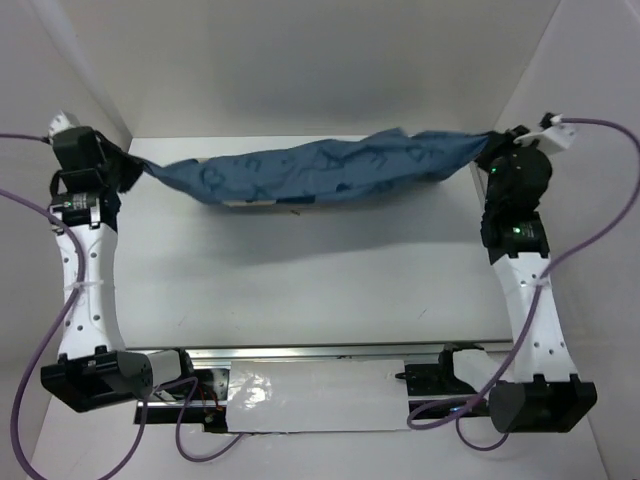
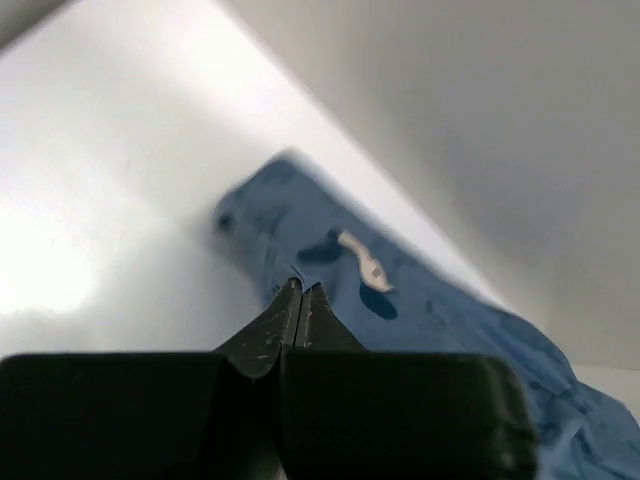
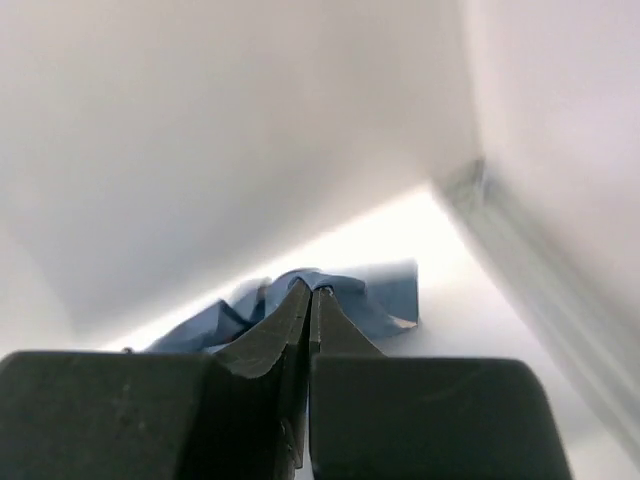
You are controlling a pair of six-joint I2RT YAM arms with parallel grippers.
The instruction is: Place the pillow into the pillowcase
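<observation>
I need to lower my left gripper to the far part of the tabletop and let go of the cloth there, because the pillowcase [image 1: 320, 170] hangs stretched in the air between both arms.
The dusty-blue pillowcase [image 1: 320, 170] with darker blue letters hangs stretched across the back of the table between both arms. My left gripper [image 1: 132, 168] is shut on its left end; the left wrist view shows the closed tips [image 2: 302, 290] pinching the blue cloth [image 2: 430, 310]. My right gripper [image 1: 490, 150] is shut on its right end; the right wrist view shows the closed tips [image 3: 310, 292] with blue fabric [image 3: 385, 295] bunched around them. A small strip of white [image 1: 250, 203] shows under the case's lower edge. The pillow itself is hidden or out of view.
White walls close in the table at the back and both sides. A metal rail [image 1: 340, 350] and a white sheet [image 1: 320, 395] lie between the arm bases at the near edge. Purple cables [image 1: 40, 330] loop beside both arms.
</observation>
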